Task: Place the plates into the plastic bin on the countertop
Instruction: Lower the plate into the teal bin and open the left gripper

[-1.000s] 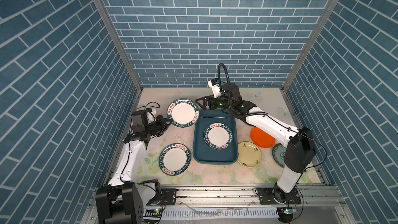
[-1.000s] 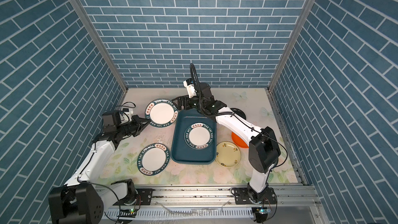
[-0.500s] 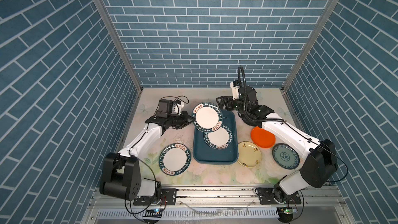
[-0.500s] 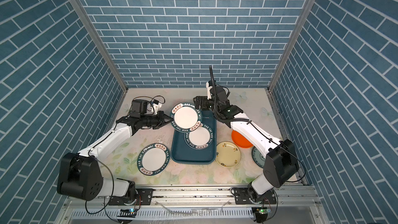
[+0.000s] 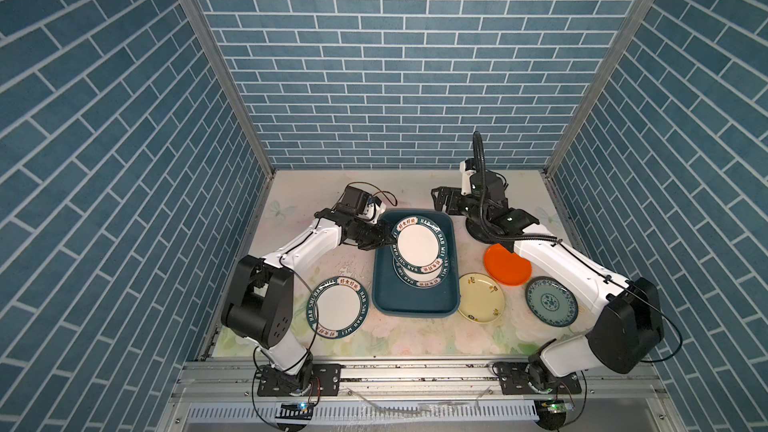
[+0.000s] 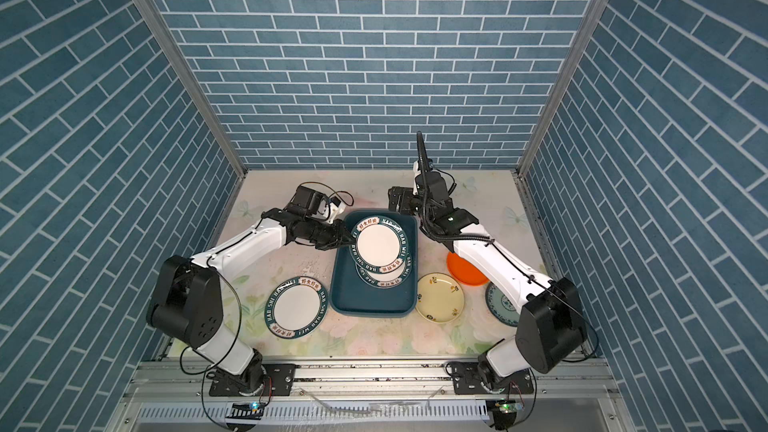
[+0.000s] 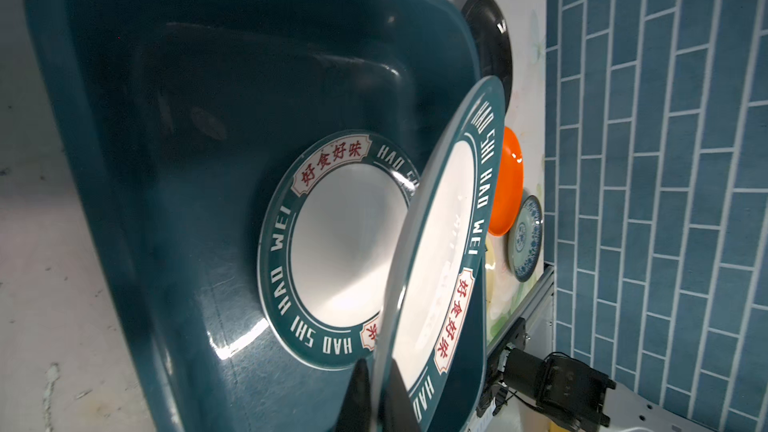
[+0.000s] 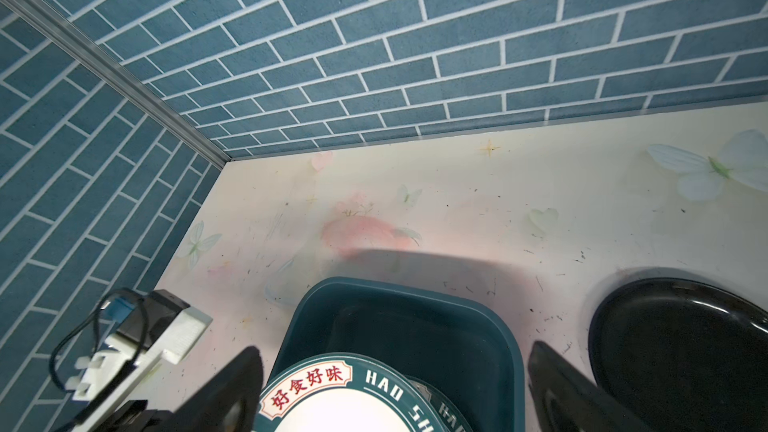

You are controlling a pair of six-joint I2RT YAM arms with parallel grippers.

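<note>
Because the second white plate (image 5: 421,279) (image 7: 344,245) lies flat below the held one, I will bring my left gripper down into the bin, setting plate on plate, and release the rim.
My left gripper (image 5: 384,238) (image 7: 376,367) is shut on the rim of a white green-rimmed plate (image 5: 417,245) (image 7: 440,243), held tilted over the far half of the teal plastic bin (image 5: 382,301) (image 7: 166,160). A second white plate (image 5: 428,280) (image 7: 340,238) lies flat in the bin beneath it. My right gripper (image 5: 440,197) (image 8: 392,349) hovers open and empty beyond the bin's far right corner. A third white plate (image 5: 337,307) lies on the countertop (image 5: 415,338) left of the bin.
Right of the bin lie a cream-yellow plate (image 5: 481,297), an orange plate (image 5: 505,265), a blue-patterned plate (image 5: 551,301) and a black plate (image 8: 681,347), which is partly under the right arm. Blue brick walls (image 5: 395,76) close in three sides.
My left gripper took hold of the plate at the back left and carried it rightward over the bin. My right gripper drew back to the right, away from the bin.
</note>
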